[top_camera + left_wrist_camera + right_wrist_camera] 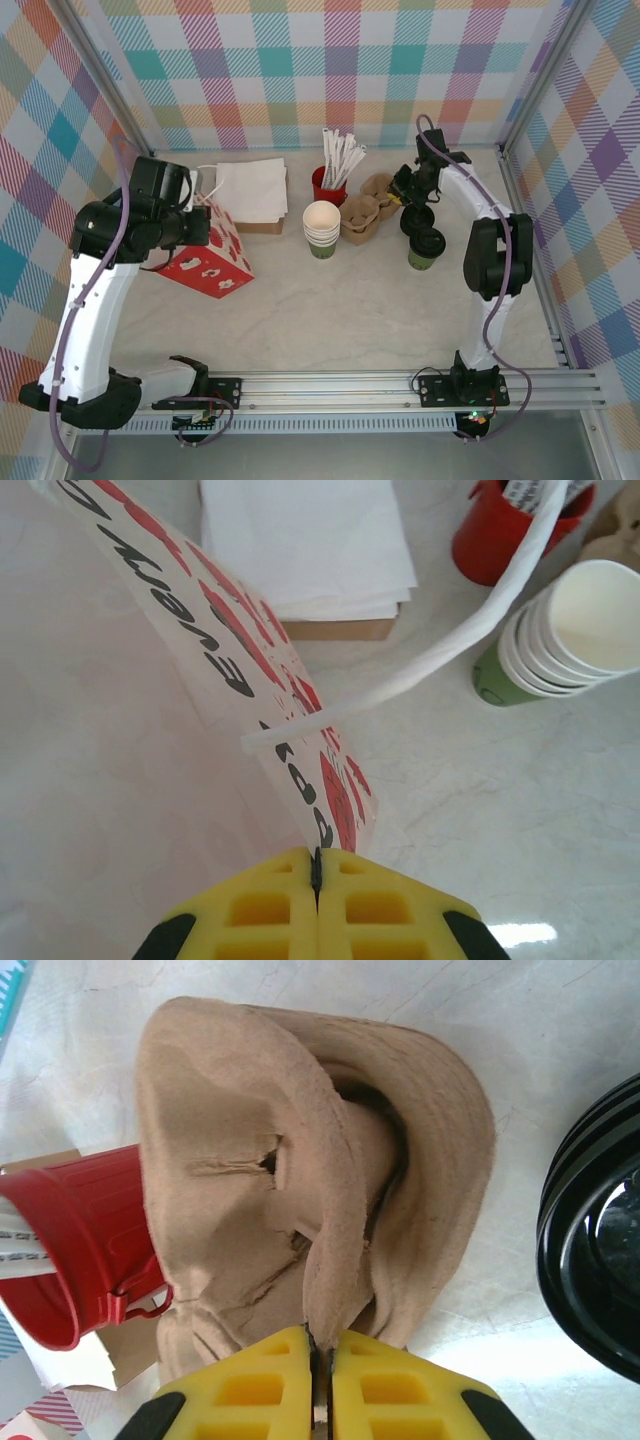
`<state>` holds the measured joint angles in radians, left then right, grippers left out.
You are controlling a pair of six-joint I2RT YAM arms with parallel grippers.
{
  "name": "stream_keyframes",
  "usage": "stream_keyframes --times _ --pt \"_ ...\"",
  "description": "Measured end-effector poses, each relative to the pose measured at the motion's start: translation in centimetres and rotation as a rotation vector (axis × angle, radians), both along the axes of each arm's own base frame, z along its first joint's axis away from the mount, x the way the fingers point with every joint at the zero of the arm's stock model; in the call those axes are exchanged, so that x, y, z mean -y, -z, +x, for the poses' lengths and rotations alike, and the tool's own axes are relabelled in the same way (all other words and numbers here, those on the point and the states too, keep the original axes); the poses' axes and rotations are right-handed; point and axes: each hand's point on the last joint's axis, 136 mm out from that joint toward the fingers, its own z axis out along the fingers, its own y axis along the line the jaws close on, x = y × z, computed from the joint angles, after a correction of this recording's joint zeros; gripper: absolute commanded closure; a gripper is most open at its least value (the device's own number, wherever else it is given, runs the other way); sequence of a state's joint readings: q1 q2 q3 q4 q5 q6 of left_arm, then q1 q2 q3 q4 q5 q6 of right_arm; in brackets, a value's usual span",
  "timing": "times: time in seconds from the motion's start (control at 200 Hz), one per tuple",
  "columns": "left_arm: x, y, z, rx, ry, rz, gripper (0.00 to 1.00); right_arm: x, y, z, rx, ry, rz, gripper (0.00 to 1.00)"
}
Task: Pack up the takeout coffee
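My left gripper should next carry the bag's edge back toward the cup stack, over the bare tabletop beside it, and release it in that empty spot.
A stack of olive-green paper cups [321, 232] with cream insides stands mid-table; the left wrist view has it at the right edge [560, 630]. One more green cup [427, 252] wears a black lid. My left gripper [316, 865] is shut on the edge of a white paper bag with red print [250, 660], holding it up left of the cups [205, 255]. My right gripper [322, 1345] is shut on a rib of a brown pulp cup carrier [250, 1160], at the back right of the cup stack [380, 190].
A red cup of white wrapped sticks [330, 180] stands behind the cups. White napkins [250, 190] lie on a brown box at the back left. A second pulp carrier [358, 220] and stacked black lids [418, 220] sit close to my right gripper.
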<state>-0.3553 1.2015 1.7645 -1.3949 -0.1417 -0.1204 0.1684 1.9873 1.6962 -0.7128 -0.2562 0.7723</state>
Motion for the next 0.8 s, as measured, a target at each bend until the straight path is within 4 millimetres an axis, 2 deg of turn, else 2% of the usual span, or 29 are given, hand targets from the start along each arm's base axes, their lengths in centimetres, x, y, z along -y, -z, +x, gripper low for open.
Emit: stream_keyframes --times 0.31,0.695,0.8 --pt "4.6 0.5 -1.7 -0.015 0.117 0.013 1.0 0.0 -3.4 -0.4 0.071 0.0 0.017 0.91" --pt "9.8 2.9 -2.0 -0.066 0.193 0.095 1.0 0.2 -6.6 -1.0 0.14 -0.01 0.014 0.91" --pt "11.4 3.7 -2.3 -0.083 0.212 0.105 1.0 0.4 -8.0 -1.2 0.172 -0.016 0.004 0.91"
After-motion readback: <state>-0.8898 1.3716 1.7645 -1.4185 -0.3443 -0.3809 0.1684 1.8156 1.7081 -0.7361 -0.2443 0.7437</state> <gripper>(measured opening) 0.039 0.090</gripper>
